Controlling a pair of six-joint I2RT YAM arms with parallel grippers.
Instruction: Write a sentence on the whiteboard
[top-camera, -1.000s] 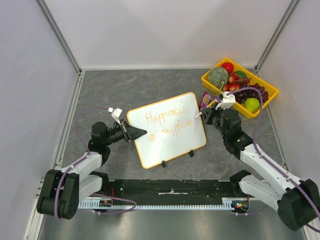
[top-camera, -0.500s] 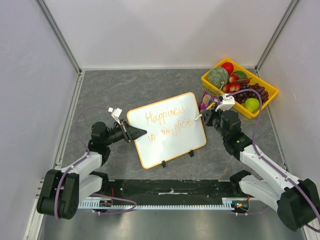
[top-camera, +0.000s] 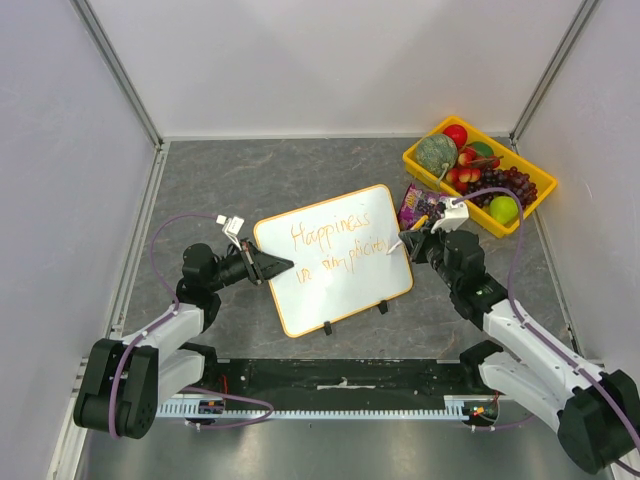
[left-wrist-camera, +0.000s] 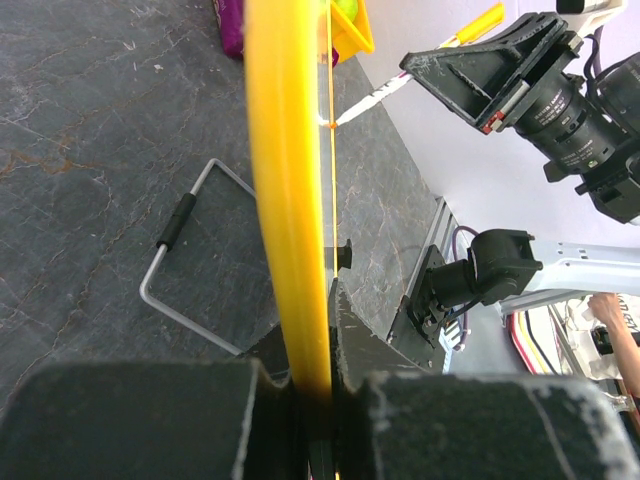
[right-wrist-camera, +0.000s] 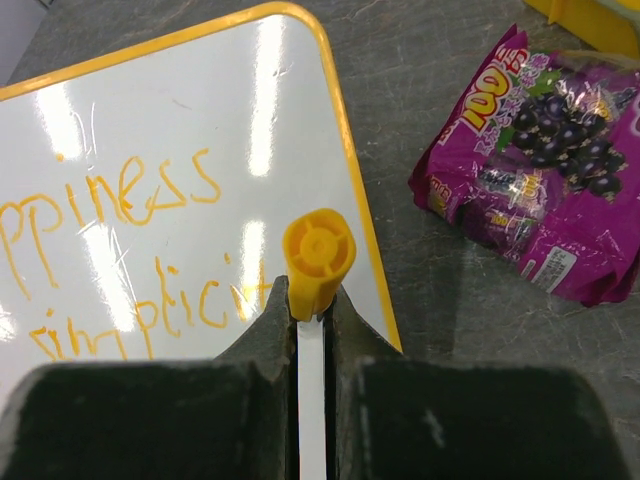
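The bare spot on the tabletop (top-camera: 400, 327) beside the nearer black clip lies back and below, so my right gripper should move back, lower the marker onto it and let the marker go.
The whiteboard (top-camera: 345, 290) lies tilted at the table's middle, with an orange-yellow rim and two black clips (top-camera: 327, 328) on its near edge. The orange sentence (top-camera: 335, 245) runs in two lines; the right wrist view shows "ppiness" over "implicit" (right-wrist-camera: 130, 190). My left gripper (top-camera: 275, 266) is shut on the board's left rim (left-wrist-camera: 285, 200). My right gripper (top-camera: 420, 240) is shut on a white marker with a yellow end (right-wrist-camera: 318, 255). The marker's tip (top-camera: 398, 240) meets the board at the end of the second line.
A yellow tray (top-camera: 412, 158) of fruit stands at the back right. A purple snack bag (top-camera: 415, 203) lies between it and the board's right edge, also in the right wrist view (right-wrist-camera: 540, 210). A wire stand (left-wrist-camera: 185, 260) shows under the board. Grey walls enclose the table.
My right gripper has shifted slightly toward the near side with the marker, its tip staying at the end of the second line. The left gripper and the board have not moved.
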